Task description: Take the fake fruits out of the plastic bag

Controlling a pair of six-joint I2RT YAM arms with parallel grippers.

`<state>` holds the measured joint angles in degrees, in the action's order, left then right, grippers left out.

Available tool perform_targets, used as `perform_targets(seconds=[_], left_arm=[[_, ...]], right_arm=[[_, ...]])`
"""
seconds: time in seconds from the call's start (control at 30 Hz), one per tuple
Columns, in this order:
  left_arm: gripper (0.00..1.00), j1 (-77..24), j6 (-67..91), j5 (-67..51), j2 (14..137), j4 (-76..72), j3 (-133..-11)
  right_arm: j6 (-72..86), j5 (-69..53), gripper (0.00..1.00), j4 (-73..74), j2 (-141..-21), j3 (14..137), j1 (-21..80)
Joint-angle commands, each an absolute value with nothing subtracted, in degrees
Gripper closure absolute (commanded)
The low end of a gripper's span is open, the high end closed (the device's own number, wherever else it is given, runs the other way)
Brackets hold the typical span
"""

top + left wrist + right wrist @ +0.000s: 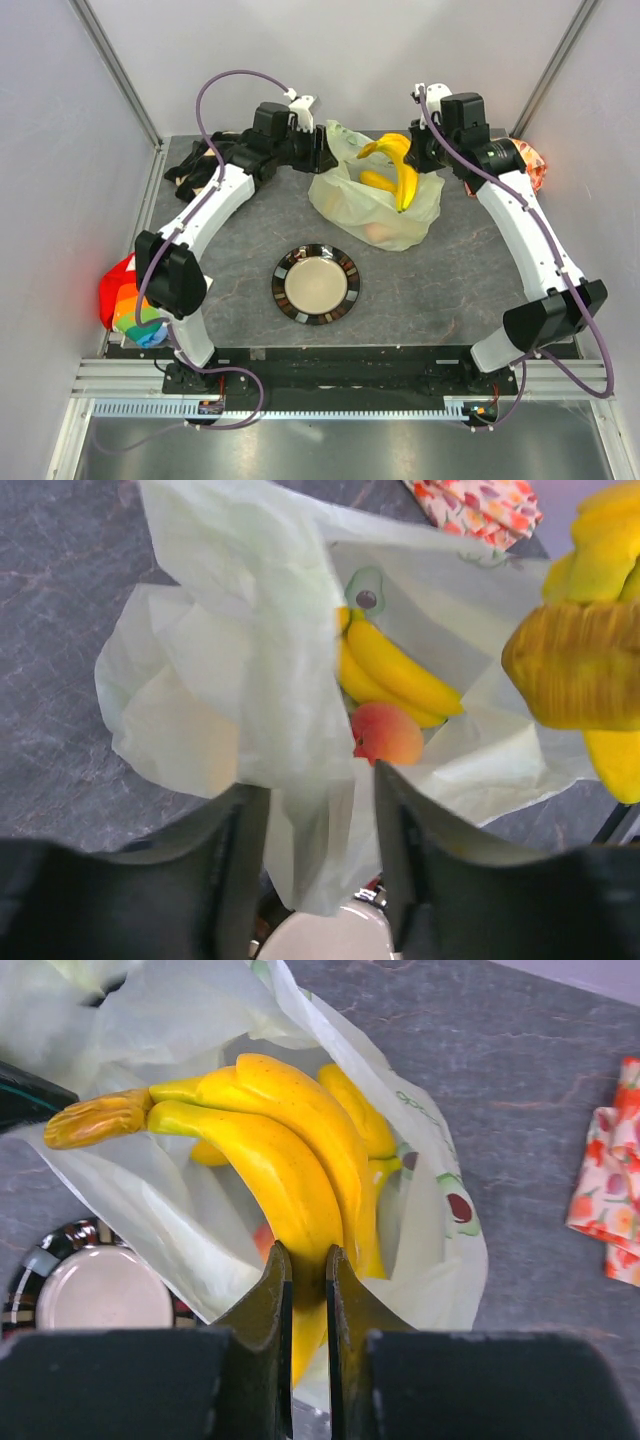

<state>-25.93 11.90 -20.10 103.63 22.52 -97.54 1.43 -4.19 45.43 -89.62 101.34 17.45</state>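
Next, my right gripper moves back, left in the top view, and down to release the yellow banana bunch on the plate's far side (pixel 314 261) (pixel 108 1252), as the plate is bare.
The plastic bag (pixel 375 215) lies crumpled and open at the back middle of the table. My right gripper (pixel 308 1270) is shut on a yellow banana bunch (pixel 290 1150), which is lifted above the bag's mouth (pixel 397 165). Inside the bag (pixel 240 680) lie a second banana bunch (pixel 395 675) and a small orange-pink peach (pixel 388 732). My left gripper (pixel 315 790) is at the bag's left edge, jaws standing apart, with a fold of bag film hanging loosely between the fingers. In the top view it sits by the bag's handle (pixel 322 152).
A dark-rimmed round plate (pixel 316 283) sits in front of the bag. A black cloth (pixel 195 165) lies at the back left, an orange patterned cloth (pixel 532 165) at the back right, and a multicoloured bundle (pixel 125 300) hangs over the left edge.
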Motion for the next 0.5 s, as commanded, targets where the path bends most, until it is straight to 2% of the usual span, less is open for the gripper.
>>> perform_targets(seconds=[0.0, 0.03, 0.13, 0.27, 0.47], left_arm=[[0.40, -25.6, 12.5, -22.6, 102.0, 20.6, -101.3], [0.34, -25.1, 12.5, -23.4, 101.0, 20.5, -101.0], [0.27, -22.7, 13.4, -25.5, 95.7, 21.2, -99.8], [0.23, -17.0, 13.0, -22.4, 87.8, 24.1, -97.7], [0.19, -10.9, 4.0, -21.5, 76.3, 24.9, -89.3]], right_arm=[[-4.8, -5.9, 1.00, 44.1, -86.1, 99.7, 17.5], [-5.3, -8.8, 1.00, 43.1, -84.2, 99.3, 17.7], [-8.3, -14.6, 1.00, 39.7, -80.7, 97.7, 21.5], [-14.5, -17.3, 1.00, 41.2, -78.7, 96.2, 34.1], [-20.6, -18.4, 1.00, 41.7, -82.3, 91.9, 45.9]])
